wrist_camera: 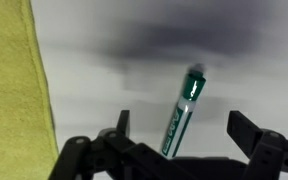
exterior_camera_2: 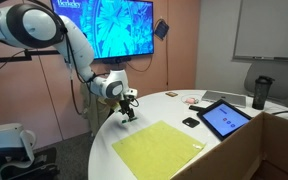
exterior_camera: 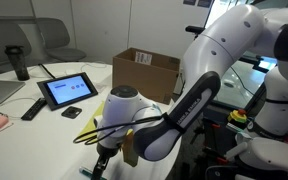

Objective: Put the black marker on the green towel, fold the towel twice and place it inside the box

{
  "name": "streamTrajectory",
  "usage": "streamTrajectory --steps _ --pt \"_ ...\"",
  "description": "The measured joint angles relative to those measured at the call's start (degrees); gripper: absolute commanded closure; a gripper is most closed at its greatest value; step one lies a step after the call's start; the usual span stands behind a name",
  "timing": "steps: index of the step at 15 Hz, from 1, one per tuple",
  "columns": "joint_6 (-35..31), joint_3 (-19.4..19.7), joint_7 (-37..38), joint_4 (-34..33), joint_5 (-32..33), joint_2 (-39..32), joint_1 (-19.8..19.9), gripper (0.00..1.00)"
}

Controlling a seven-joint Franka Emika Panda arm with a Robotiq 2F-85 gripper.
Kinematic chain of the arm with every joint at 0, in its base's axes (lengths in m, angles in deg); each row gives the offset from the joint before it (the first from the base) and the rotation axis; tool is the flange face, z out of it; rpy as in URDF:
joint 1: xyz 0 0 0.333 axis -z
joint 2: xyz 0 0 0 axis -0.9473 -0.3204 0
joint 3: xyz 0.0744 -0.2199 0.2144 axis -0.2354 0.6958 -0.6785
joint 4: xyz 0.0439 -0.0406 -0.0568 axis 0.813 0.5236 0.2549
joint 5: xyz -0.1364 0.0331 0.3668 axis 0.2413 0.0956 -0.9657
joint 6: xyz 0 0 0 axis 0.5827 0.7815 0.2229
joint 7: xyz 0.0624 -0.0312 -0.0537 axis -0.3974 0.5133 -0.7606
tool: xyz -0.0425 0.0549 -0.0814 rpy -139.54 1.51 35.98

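Observation:
My gripper should go down around its white-labelled body [wrist_camera: 175, 129] and close on it, because the marker [wrist_camera: 191, 90] is already between my open fingers in the wrist view.
In the wrist view the marker [wrist_camera: 191, 90], dark green with a white label, lies on the white table and points away from me. My gripper [wrist_camera: 181, 120] is open, with one finger on each side of the marker's near end and not touching it. The green towel [wrist_camera: 14, 90] lies flat along the left of that view, apart from the marker. In an exterior view the gripper [exterior_camera_2: 130, 103] hovers low at the table's far edge, just beyond the spread towel [exterior_camera_2: 164, 148]. The brown cardboard box [exterior_camera: 144, 70] stands open on the table, behind the arm.
A tablet [exterior_camera_2: 224, 118] lies on the table with a small black lump [exterior_camera_2: 190, 122] beside it. A dark cup [exterior_camera_2: 261, 92] stands further back. A flat black remote [exterior_camera: 32, 108] lies left of the tablet [exterior_camera: 67, 90]. The table edge is close to the gripper.

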Motion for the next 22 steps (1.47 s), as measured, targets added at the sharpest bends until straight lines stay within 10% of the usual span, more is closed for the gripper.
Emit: streamTrajectory --steps 9,10,18,22 --pt "0.5 0.5 0.7 -11.5 0.0 -9.4 -0.8 0.0" --pt "0.8 0.7 0.8 -12.1 0.0 -9.8 -0.9 0.25" --pt "6.8 2.7 1.5 -16.6 1.3 -10.6 -2.5 0.79" --pt "11.3 3.7 2.3 -18.4 3.6 -10.6 -3.5 0.84"
